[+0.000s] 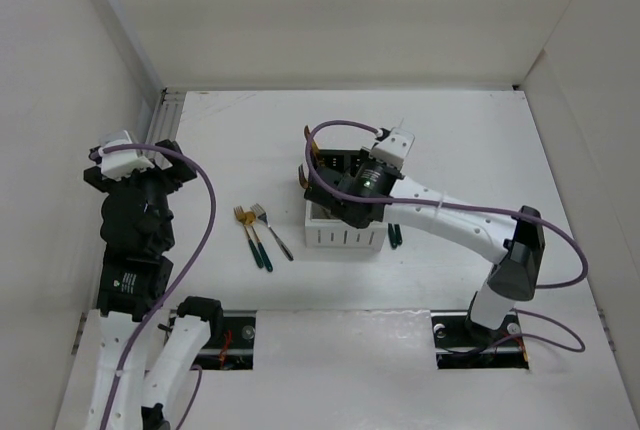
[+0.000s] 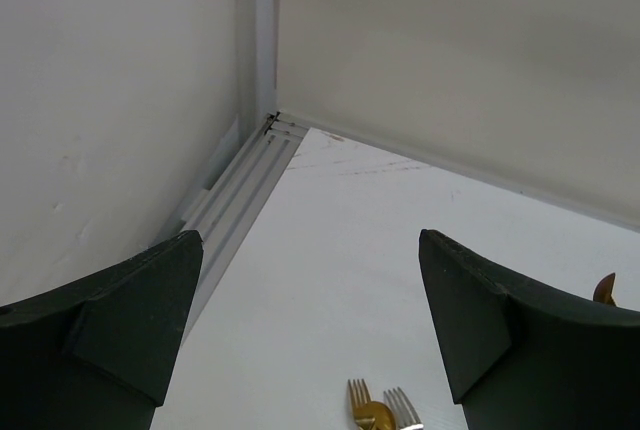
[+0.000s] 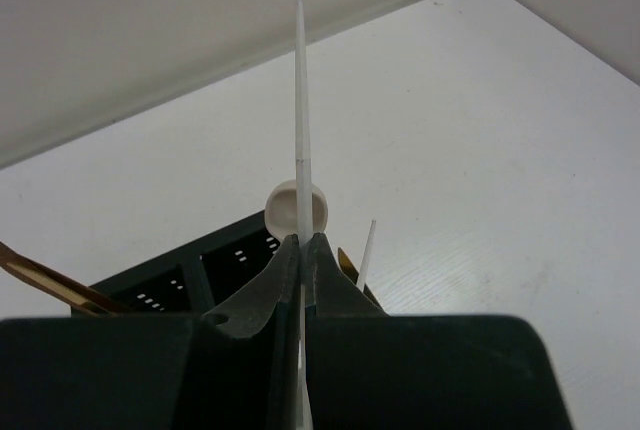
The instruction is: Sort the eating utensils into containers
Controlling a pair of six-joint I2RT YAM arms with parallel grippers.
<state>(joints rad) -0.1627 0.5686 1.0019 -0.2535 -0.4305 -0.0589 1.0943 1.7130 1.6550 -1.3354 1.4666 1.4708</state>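
Observation:
I will lower my right gripper over the white slotted bin point(image 1: 349, 225) next, beside the second white stick already in the bins, then release the chopstick.
My right gripper point(image 3: 308, 240) is shut on a thin white chopstick point(image 3: 301, 100) that sticks out past the fingertips. It hangs over the containers point(image 1: 345, 235), a block of black bins point(image 3: 190, 275) and white slotted bins. A cream spoon point(image 3: 285, 208), a second white stick point(image 3: 366, 248) and gold utensil ends point(image 1: 305, 136) stand in the bins. Two forks point(image 1: 240, 215) and a gold spoon with dark teal handles lie on the table left of the block. My left gripper point(image 2: 310, 250) is open and empty, raised at the far left point(image 1: 135, 165), with the fork tines point(image 2: 400, 405) just below it in view.
Two dark handles point(image 1: 395, 235) poke out beside the white bin's right side. White walls enclose the table; a metal rail point(image 2: 240, 200) runs along the left wall into the far corner. The right arm point(image 1: 470, 225) reaches across from the right base.

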